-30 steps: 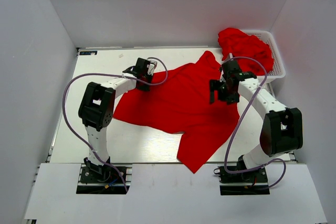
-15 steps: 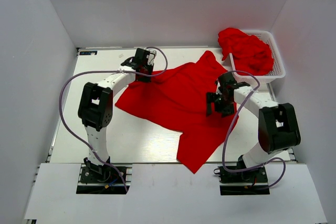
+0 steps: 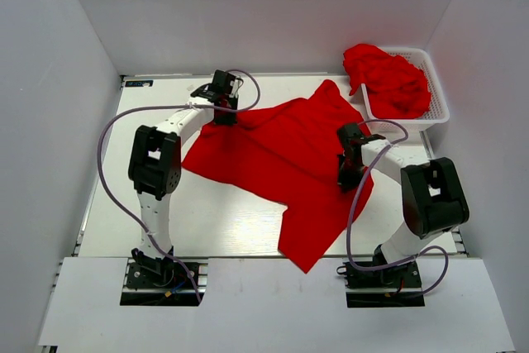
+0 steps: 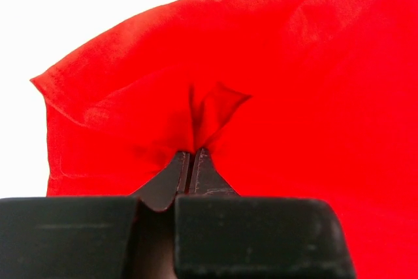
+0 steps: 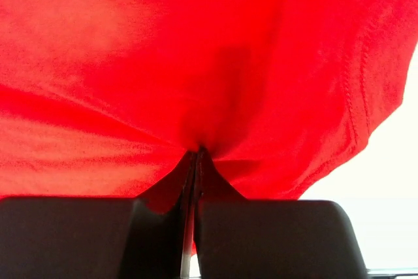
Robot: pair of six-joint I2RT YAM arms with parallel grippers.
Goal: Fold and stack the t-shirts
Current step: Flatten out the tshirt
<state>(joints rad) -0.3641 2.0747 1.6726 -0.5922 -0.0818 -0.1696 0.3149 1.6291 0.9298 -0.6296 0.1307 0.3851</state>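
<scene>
The shirt has creases, so my left gripper should next pull its pinched fabric outward onto the bare part of the table by the back wall and release it.
A red t-shirt (image 3: 281,163) lies spread across the middle of the white table. At its far left edge my left gripper (image 3: 221,113) is shut on a pinch of the fabric; the left wrist view shows the cloth (image 4: 215,106) puckered up between the closed fingertips. My right gripper (image 3: 345,178) is down on the shirt's right side and shut on a fold of the fabric (image 5: 196,129), close to a stitched hem. More red t-shirts (image 3: 387,78) are heaped in a white basket (image 3: 438,93) at the back right.
White walls enclose the table on the left, back and right. The basket stands against the right wall. Bare table (image 3: 157,229) shows at the left and along the near edge. Purple cables loop from both arms.
My right gripper came down toward the near side onto the shirt and went from open to shut on the fabric. The left gripper moved slightly toward the back, still pinching the shirt's edge.
</scene>
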